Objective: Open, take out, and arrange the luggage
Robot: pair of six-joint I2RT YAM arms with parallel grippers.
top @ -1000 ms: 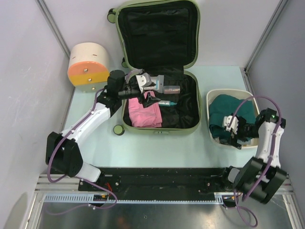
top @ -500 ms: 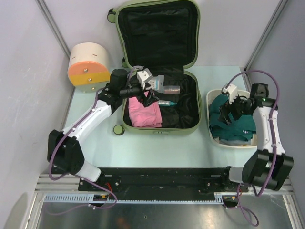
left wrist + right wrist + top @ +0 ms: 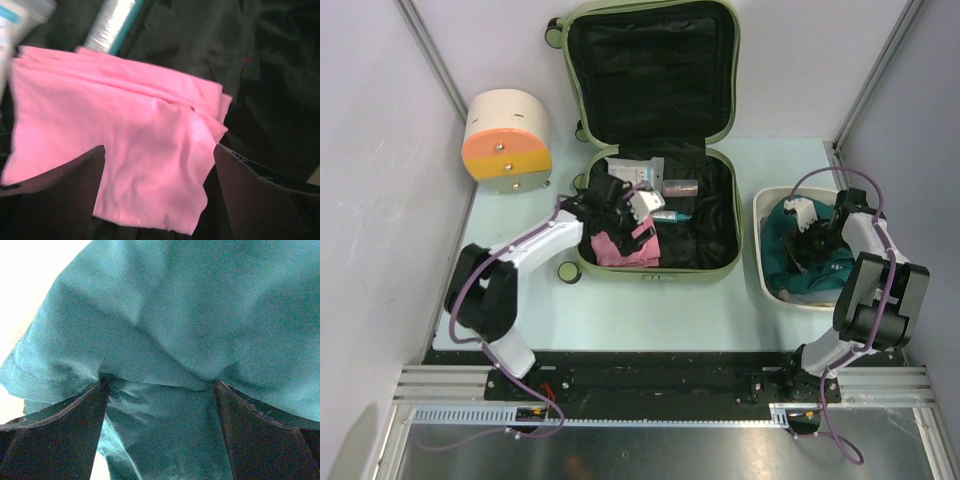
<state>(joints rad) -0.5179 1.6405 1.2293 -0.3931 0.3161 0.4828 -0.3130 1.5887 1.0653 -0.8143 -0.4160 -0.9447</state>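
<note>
My left gripper goes down onto the folded pink cloth (image 3: 638,248) next, and then its fingers come together on the cloth.
The luggage (image 3: 660,272), a pale olive-green suitcase, lies open with its black-lined lid (image 3: 650,70) propped up at the back. A folded pink cloth (image 3: 612,250) (image 3: 125,125) lies in its left half. My left gripper (image 3: 640,215) (image 3: 160,165) hangs open just above that cloth, one finger on each side of its near edge, not closed on it. My right gripper (image 3: 807,235) (image 3: 160,390) is open in the white basin (image 3: 758,215), fingertips pressed into the teal cloth (image 3: 825,268) (image 3: 190,315).
A silver-and-teal tube (image 3: 670,215) (image 3: 112,22), a small brown bottle (image 3: 680,186) and a clear bag (image 3: 645,170) lie in the suitcase behind the pink cloth. A cream-and-orange drum container (image 3: 505,140) stands at the back left. A small green disc (image 3: 568,271) lies beside the suitcase's front left corner.
My left gripper has swung down and forward over the pink cloth. My right arm has moved from the basin's front edge back into the basin, onto the teal cloth.
</note>
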